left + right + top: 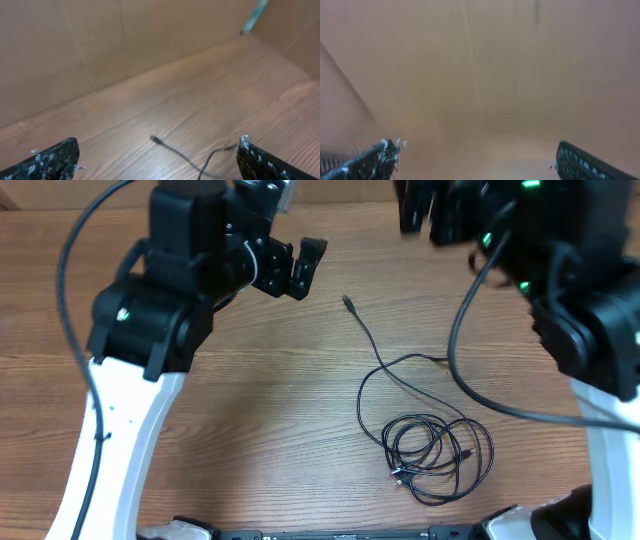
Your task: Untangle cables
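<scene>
I should next move my right gripper back and down to close on a piece of cable at the far edge of the coiled bundle [449, 425], as cables cross there.
The cables [430, 450] are thin black cords on the wooden table, coiled in a loose bundle at the front right. One strand runs up to a small plug [347, 301] near the table's middle. My left gripper [296, 266] is open and empty at the back left, above the table and left of that plug. In the left wrist view the plug end [156, 140] and its strand lie between my spread fingers [159, 159]. My right gripper [425, 215] is at the back right, raised; its wrist view is blurred, with the fingers [477, 157] wide apart and nothing between them.
A brown cardboard wall [100, 45] stands along the back of the table. A thick black arm cable [465, 350] hangs over the table beside the thin cords. Another arm cable [75, 300] loops at the left. The table's front edge holds a dark rail [340, 532].
</scene>
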Controlling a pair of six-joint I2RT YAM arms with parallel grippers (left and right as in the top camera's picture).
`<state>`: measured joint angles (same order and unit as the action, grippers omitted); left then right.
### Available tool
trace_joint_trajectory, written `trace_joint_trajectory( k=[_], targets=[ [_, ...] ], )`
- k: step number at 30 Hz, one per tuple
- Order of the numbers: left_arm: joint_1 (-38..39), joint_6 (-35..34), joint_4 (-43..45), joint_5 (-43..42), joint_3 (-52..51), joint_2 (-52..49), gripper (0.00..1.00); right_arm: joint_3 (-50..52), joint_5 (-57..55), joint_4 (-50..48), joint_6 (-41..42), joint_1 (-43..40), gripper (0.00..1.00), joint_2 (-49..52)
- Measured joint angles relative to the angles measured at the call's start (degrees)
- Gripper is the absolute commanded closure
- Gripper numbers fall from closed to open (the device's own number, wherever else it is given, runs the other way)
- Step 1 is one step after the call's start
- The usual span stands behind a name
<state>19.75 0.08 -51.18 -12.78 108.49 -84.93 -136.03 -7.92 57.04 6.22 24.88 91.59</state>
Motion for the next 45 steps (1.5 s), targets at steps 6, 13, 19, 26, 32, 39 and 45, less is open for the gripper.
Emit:
trace_joint_trajectory(
  k=[6,13,19,26,32,39,45],
  targets=[
    [0.0,-1.9,-1.4,0.2,0.2,3.4,0.00,-1.4,-2.2,-12.2,-7.0,0.0,0.02,-6.3],
    [0.0,-2.8,-4.1,0.5,0.3,3.4,0.00,32.7,-6.7,-24.5,-9.9,0.0,0.00,-27.5],
    [0.0,-3.0,-5.4,0.7,0.3,3.4,0.00,65.0,-10.4,-37.0,-11.2,0.0,0.00,-47.8],
    [0.0,-3.0,-7.1,0.7,0.3,3.4,0.00,75.2,-17.4,-21.6,-1.2,0.0,0.00,-62.7],
    [0.0,-3.0,-7.6,0.7,0.3,3.4,0.00,76.7,-19.5,2.2,21.6,0.0,0.00,-54.3],
    [0.0,-3.0,-9.4,0.7,0.3,3.4,0.00,78.7,-19.2,11.1,44.7,0.0,0.15,-36.5],
    [0.0,-2.9,-10.5,0.7,0.3,3.4,0.00,80.4,-16.2,10.9,54.5,0.0,0.21,-24.5]
  ],
)
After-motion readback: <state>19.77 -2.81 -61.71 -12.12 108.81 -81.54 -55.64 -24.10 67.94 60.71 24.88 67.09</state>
